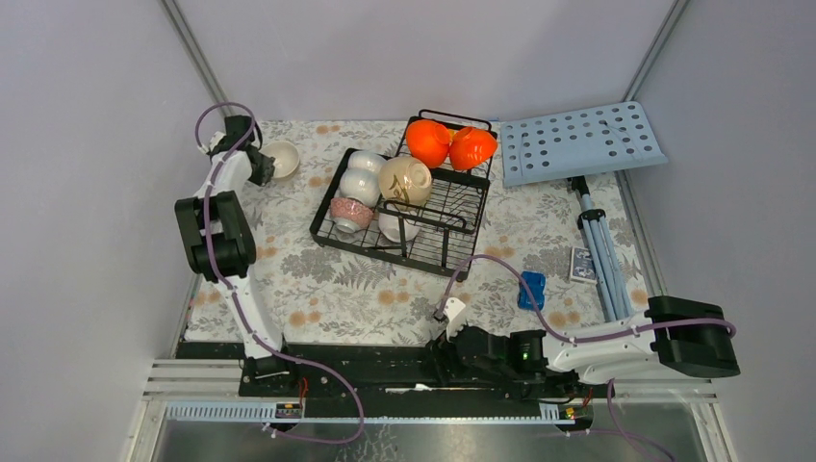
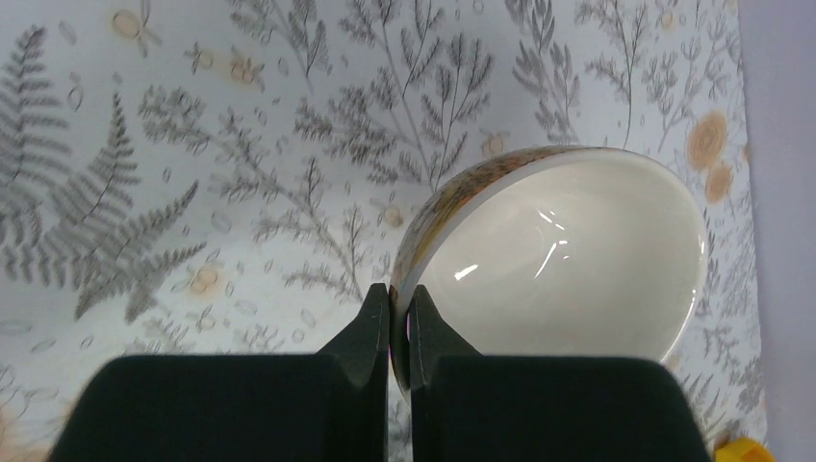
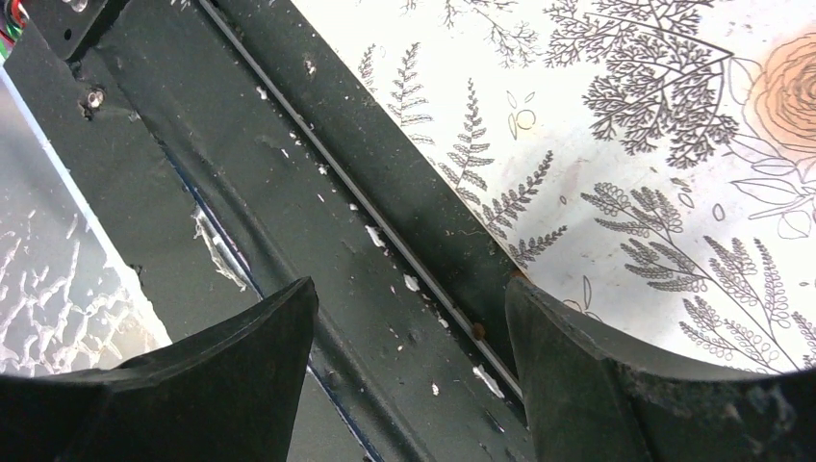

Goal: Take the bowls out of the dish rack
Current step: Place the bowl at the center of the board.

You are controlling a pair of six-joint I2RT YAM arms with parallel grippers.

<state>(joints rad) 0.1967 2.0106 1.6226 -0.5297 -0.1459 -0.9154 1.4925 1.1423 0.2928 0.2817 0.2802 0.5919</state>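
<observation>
My left gripper has the held cream bowl (image 1: pixel 283 162) (image 2: pixel 541 262). I should lower it onto the empty patterned table, slightly toward the rack, then let go of the bowl's rim.
The black wire dish rack (image 1: pixel 452 219) stands mid-table. In it are two orange bowls (image 1: pixel 428 141) in the raised basket, two white bowls (image 1: pixel 362 183), a large cream bowl (image 1: pixel 405 179), a pink-speckled bowl (image 1: pixel 350 212) and another white bowl (image 1: pixel 397 227). My left gripper (image 1: pixel 262 164) is at the far left of the table, shut on the rim of a cream bowl (image 1: pixel 283 157). In the left wrist view the gripper (image 2: pixel 399 306) pinches that bowl (image 2: pixel 568 260), which is tilted with its glossy inside showing. My right gripper (image 3: pixel 409 322) is open and empty over the black base rail, near the table's front edge (image 1: pixel 449 316).
A light-blue perforated board (image 1: pixel 580 142) stands on a tripod (image 1: pixel 599 245) at the back right. A blue object (image 1: pixel 531 289) and a dark small box (image 1: pixel 582 263) lie right of the rack. Grey walls enclose the table on three sides.
</observation>
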